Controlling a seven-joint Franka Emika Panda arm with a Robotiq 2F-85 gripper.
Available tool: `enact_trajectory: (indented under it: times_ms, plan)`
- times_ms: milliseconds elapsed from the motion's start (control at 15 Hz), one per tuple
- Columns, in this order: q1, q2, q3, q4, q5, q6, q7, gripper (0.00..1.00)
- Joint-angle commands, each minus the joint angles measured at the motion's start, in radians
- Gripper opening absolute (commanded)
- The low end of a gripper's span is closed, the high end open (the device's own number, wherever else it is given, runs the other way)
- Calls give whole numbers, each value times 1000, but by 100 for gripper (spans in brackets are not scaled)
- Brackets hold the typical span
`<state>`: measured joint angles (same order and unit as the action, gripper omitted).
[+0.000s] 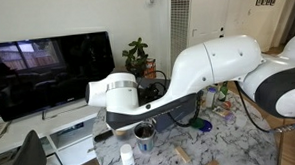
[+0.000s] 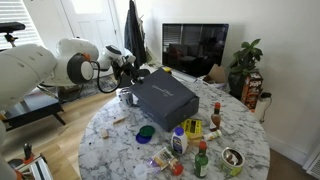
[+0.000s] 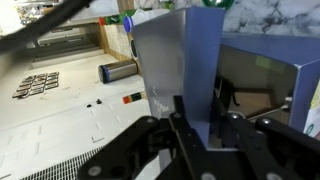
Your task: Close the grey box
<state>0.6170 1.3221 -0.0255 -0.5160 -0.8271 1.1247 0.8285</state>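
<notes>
My gripper lowers the lid's pinched edge down toward the box's open inside next, then releases it, because the lid still stands raised above that opening.
The grey box (image 2: 165, 98) lies on the round marble table (image 2: 110, 140), a large slate blue-grey square. In the wrist view its lid (image 3: 165, 55) stands upright as a blue-grey panel, with the open inside of the box (image 3: 260, 95) to the right. My gripper (image 3: 200, 112) has one finger on each side of the lid's edge and is shut on it. In an exterior view my gripper (image 2: 132, 72) sits at the box's far left edge. In an exterior view the arm hides most of the box (image 1: 179, 113).
Bottles and cups crowd the table's near side: a white bottle (image 2: 193, 128), a green bottle (image 2: 200, 160), a red bottle (image 2: 216, 114). A metal cup (image 1: 145, 133) stands by the arm. A TV (image 2: 195, 45) and a plant (image 2: 245, 62) stand behind.
</notes>
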Motion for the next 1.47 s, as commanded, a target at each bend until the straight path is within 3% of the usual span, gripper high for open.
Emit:
enact_trajectory:
  times_ms: [0, 133, 200, 933, 1000, 1067, 1200, 1400]
  plan:
    - [12, 84, -67, 135, 53, -11, -43, 7]
    - [12, 101, -86, 165, 75, 0, -62, 7]
    - [14, 45, -91, 67, 93, 35, -38, 7]
    - [42, 61, -145, 65, 149, 92, -160, 7]
    - [43, 62, -147, 65, 155, 90, -165, 16]
    - [43, 61, -149, 65, 162, 85, -166, 54]
    - [41, 56, -147, 65, 179, 90, -168, 57]
    - [39, 43, -145, 65, 217, 99, -169, 79]
